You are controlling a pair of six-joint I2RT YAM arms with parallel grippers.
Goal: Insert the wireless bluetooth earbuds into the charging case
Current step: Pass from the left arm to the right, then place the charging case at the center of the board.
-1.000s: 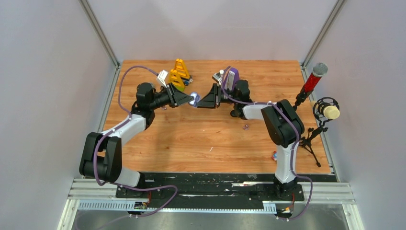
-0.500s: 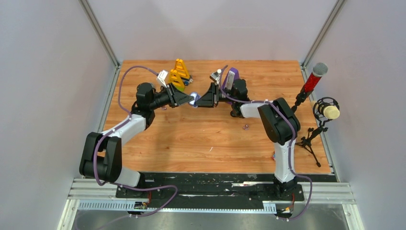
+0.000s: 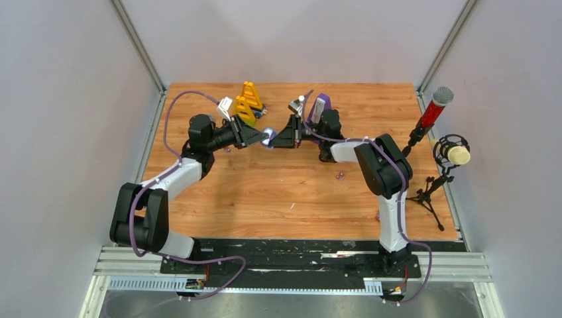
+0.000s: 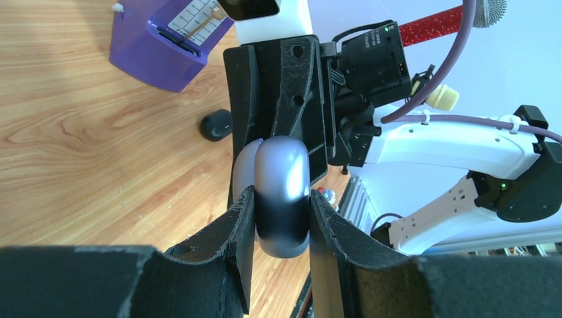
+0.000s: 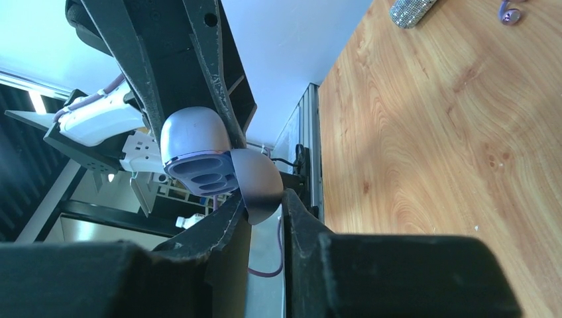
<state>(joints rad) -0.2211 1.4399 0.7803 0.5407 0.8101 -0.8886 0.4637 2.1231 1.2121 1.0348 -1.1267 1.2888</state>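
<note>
My right gripper is to come back and down with its fingers tilting downward, and then let go of the lid on the tabletop by the tabletop's near edge [image 3: 274, 207], because that spot is clear.
The charging case [image 3: 268, 137] is a pale grey-blue oval, held in the air over the table's middle between both arms. My left gripper [image 4: 278, 199] is shut on its body [image 4: 283, 172]. My right gripper [image 5: 262, 199] pinches the hinged lid [image 5: 257, 179], which stands swung open. The body [image 5: 195, 142] shows three dark recesses with nothing in them. A small black rounded thing [image 4: 215, 124] lies on the table near the purple metronome [image 4: 162, 46]; I cannot tell whether it is one of the earbuds.
A yellow toy [image 3: 246, 103] and the purple metronome [image 3: 320, 106] stand at the back of the table. Tiny purple beads [image 3: 340, 175] lie right of centre. A red microphone [image 3: 434, 109] and a cream one on a tripod [image 3: 456, 152] stand at the right edge.
My right gripper has shifted slightly left toward the case and its jaws have narrowed onto the lid. The left arm has not moved.
</note>
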